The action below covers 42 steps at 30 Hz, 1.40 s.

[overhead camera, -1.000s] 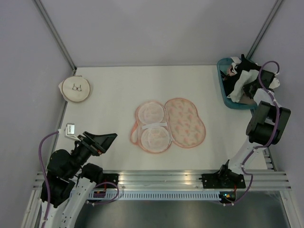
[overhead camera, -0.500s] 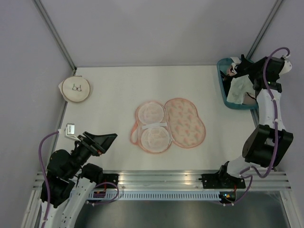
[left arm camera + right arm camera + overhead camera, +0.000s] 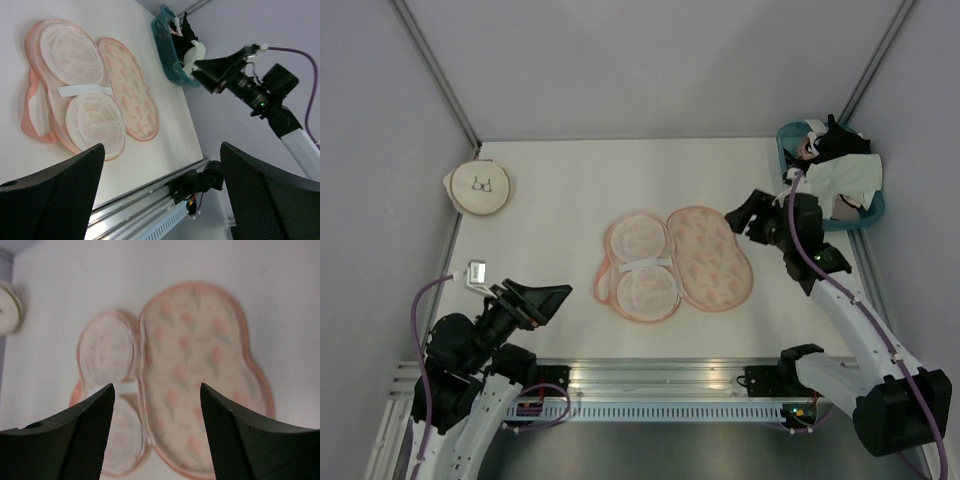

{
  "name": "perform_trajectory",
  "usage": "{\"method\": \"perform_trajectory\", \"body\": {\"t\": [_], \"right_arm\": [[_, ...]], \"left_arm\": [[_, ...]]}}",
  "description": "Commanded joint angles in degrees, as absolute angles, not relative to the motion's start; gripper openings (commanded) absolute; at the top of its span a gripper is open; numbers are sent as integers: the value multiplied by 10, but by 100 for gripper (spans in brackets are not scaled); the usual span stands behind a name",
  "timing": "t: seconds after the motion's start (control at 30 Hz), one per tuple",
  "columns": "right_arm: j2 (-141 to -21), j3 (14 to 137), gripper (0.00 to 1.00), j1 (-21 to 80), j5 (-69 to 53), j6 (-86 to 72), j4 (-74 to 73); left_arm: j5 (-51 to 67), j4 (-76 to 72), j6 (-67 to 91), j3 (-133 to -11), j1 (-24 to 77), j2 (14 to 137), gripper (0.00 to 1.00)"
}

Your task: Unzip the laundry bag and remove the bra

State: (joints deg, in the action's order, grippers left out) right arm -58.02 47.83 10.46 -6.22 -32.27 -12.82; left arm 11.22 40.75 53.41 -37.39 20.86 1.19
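Note:
The pink rim at the near outer [image 3: 750, 287] [image 3: 270, 406] curve of the laundry bag's flap lies free, away from the mesh domes, so my right gripper needs to move back and down onto it next.
The laundry bag [image 3: 678, 262] lies opened flat mid-table: a peach printed half [image 3: 200, 375] on the right and a half with two pale mesh domes [image 3: 75, 80] under a white strap on the left. The bra [image 3: 847, 177], pale white, is draped over the teal bin [image 3: 872, 211] at the right edge, on darker garments. My right gripper [image 3: 746, 214] hangs open and empty just right of the bag; its wrist view looks down on the bag past the gripper [image 3: 156, 386]. My left gripper [image 3: 546, 297] is open and empty near the front left, clear of the bag.
A round cream pouch with a bra drawing [image 3: 480, 188] sits at the far left edge. The teal bin [image 3: 167, 42] holds black and beige garments. A metal rail [image 3: 660, 375] runs along the table's near edge.
My right gripper opened over the bin and left the white bra there. The arm then swung left and to the front, toward the open bag. The left arm barely shifted.

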Motion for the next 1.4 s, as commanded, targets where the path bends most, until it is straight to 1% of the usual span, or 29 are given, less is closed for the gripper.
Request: {"method": "perform_trajectory", "body": {"t": [0.0, 0.03, 0.17, 0.23, 0.33, 0.47, 0.57, 0.6, 0.63, 0.7, 0.73, 0.87, 0.93, 1.03, 1.1, 1.13, 1.27, 1.33, 1.37], "right_arm": [[-529, 411, 74, 184, -24, -334, -135], [-520, 402, 74, 225, -4, -335, -154], [-470, 360, 76, 306, 17, -370, -177], [-447, 325, 78, 352, 31, -404, -173], [-413, 267, 78, 388, 82, -461, -180], [-383, 194, 77, 399, 137, -545, -187], [-371, 181, 77, 410, 188, -600, -226], [-369, 181, 76, 411, 207, -618, -269], [-367, 183, 76, 411, 252, -641, -294], [-358, 183, 76, 411, 286, -696, -346], [-353, 180, 76, 411, 307, -708, -353], [-339, 143, 75, 411, 320, -751, -339], [-341, 136, 72, 411, 321, -763, -319], [-361, 132, 69, 411, 335, -772, -294], [-396, 139, 66, 411, 338, -775, -281], [-410, 141, 62, 411, 341, -773, -273], [-515, 156, 54, 411, 347, -768, -225], [-564, 163, 47, 411, 347, -764, -193], [-579, 170, 46, 411, 347, -762, -182]], "left_arm": [[173, 360, 500, -361, 207, 6, 100], [180, 354, 498, -357, 207, 5, 99], [204, 322, 492, -345, 208, 5, 100], [209, 314, 492, -340, 208, 5, 99], [209, 313, 494, -338, 207, 5, 100], [211, 314, 496, -331, 208, -17, 99], [211, 313, 498, -329, 207, -17, 100], [212, 313, 499, -329, 208, -17, 100], [211, 314, 499, -328, 207, -17, 99], [211, 315, 501, -325, 208, -18, 100], [211, 315, 503, -323, 208, -18, 100], [208, 315, 505, -319, 208, -18, 100], [207, 316, 504, -320, 208, -17, 100], [203, 317, 504, -321, 208, -16, 100], [196, 322, 504, -321, 208, -16, 100], [193, 326, 503, -323, 207, -17, 100], [186, 333, 502, -325, 208, -19, 99], [183, 337, 499, -330, 208, -20, 100], [182, 345, 497, -331, 207, -21, 99]]}}
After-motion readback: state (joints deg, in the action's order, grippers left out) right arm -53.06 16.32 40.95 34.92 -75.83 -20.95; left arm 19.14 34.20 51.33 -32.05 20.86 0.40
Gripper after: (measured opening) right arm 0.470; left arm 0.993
